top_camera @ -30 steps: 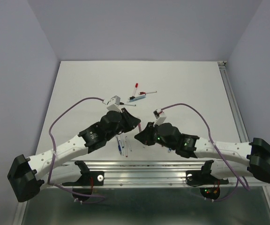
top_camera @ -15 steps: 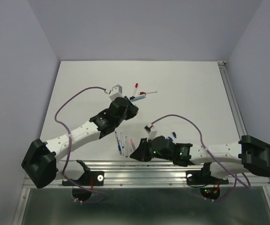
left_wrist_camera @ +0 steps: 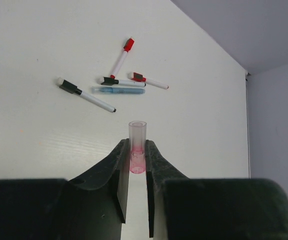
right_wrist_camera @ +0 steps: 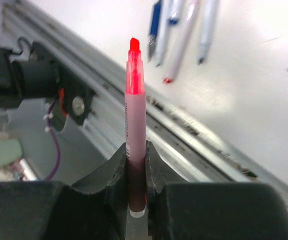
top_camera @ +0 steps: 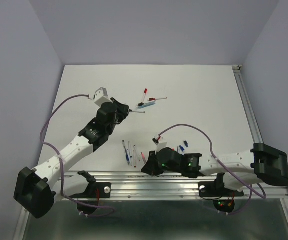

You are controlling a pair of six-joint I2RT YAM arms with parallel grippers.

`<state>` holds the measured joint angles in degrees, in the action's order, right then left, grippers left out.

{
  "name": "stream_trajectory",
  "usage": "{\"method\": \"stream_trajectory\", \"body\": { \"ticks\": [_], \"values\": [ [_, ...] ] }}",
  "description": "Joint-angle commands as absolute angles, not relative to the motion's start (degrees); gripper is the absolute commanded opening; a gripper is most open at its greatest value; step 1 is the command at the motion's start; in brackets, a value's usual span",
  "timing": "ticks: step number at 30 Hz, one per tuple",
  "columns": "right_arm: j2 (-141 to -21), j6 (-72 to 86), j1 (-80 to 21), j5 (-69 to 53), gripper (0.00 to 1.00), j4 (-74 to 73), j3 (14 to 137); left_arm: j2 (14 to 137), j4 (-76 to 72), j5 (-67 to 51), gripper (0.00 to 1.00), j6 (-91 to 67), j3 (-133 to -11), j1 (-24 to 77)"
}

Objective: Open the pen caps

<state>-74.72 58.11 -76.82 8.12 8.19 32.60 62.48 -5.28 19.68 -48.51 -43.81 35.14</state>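
Note:
My left gripper needs to go back and down next to let go of its cap beside the small blue caps already removed, which are to its right in the top view.
My left gripper (left_wrist_camera: 137, 145) is shut on a clear pink pen cap (left_wrist_camera: 137, 150), open end pointing away, held above the table. In the top view this gripper (top_camera: 125, 110) is at mid-left. My right gripper (right_wrist_camera: 135, 147) is shut on an uncapped pink highlighter barrel (right_wrist_camera: 134, 100), tip up, over the near rail; in the top view it (top_camera: 145, 168) is at the front edge. Capped pens lie ahead of the left gripper: one with a red cap (left_wrist_camera: 128, 44), one with a black cap (left_wrist_camera: 70, 87), and two more beside a light blue pen (left_wrist_camera: 118, 90).
Several uncapped pens (top_camera: 130, 152) lie near the front edge, also seen in the right wrist view (right_wrist_camera: 179, 25). Small blue caps (top_camera: 183, 146) lie right of them. The metal rail (top_camera: 149, 176) runs along the near edge. A capped-pen cluster (top_camera: 149, 102) lies mid-table.
The two grippers, close together a second ago, have pulled apart. The left one moved back and left with the pink cap. The right one moved toward the near edge with the barrel.

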Motion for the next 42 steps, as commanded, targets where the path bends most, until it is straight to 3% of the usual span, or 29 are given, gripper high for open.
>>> {"method": "stream_trajectory", "body": {
  "ticks": [1,12,24,33,42],
  "values": [
    [-75.67,55.47,-73.14,14.67,0.01,1.94,37.96,57.31,-2.2,18.2,0.0,-48.61,-38.87,34.89],
    [-87.61,47.12,-64.78,12.31,0.11,-2.29,47.71,52.65,2.54,15.82,0.0,-47.9,-36.03,34.98],
    [-96.67,45.17,-64.34,11.08,0.21,-7.29,54.58,53.44,3.69,16.35,0.0,-46.85,-36.83,34.98],
    [-97.12,45.79,-64.34,10.11,0.35,-7.56,55.11,53.09,4.22,16.35,0.0,-46.76,-37.0,34.89],
    [-96.42,45.88,-64.34,8.97,0.35,-7.38,55.2,53.88,4.13,14.85,0.0,-46.14,-37.62,34.98]
  ]
}}
